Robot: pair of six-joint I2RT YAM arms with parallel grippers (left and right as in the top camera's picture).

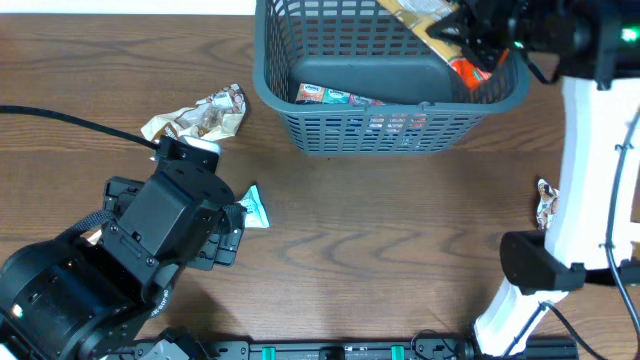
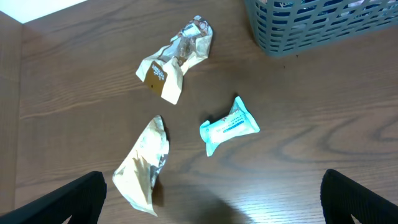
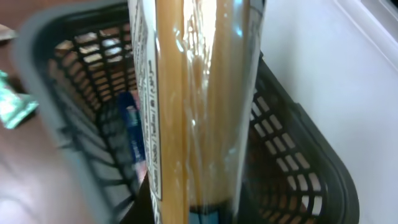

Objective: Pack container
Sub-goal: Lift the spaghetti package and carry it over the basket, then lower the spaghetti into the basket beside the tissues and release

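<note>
The robot's right gripper will next move from the basket's end toward the basket's middle and down inside to open, because the basket's bottom [image 1: 391, 78] beside the colourful packet is bare.
The dark grey lattice basket [image 1: 390, 135] stands at the back centre, with a colourful packet [image 1: 335, 96] on its floor. My right gripper [image 1: 478, 35] is shut on a long tan and clear packet [image 3: 199, 106] and holds it over the basket's right end; the basket's wall [image 3: 298, 162] shows behind it in the right wrist view. My left gripper [image 2: 211, 199] is open and empty, high over the table at the front left. A cream packet [image 2: 143, 165], a teal packet [image 2: 227, 127] and a crumpled tan packet [image 2: 177, 59] lie ahead of it.
The teal packet [image 1: 255, 207] and the crumpled packet [image 1: 200, 118] lie left of the basket. A small silvery packet [image 1: 546, 203] lies by the right arm's white column [image 1: 590, 170]. The basket's corner [image 2: 323, 25] shows at the top right of the left wrist view.
</note>
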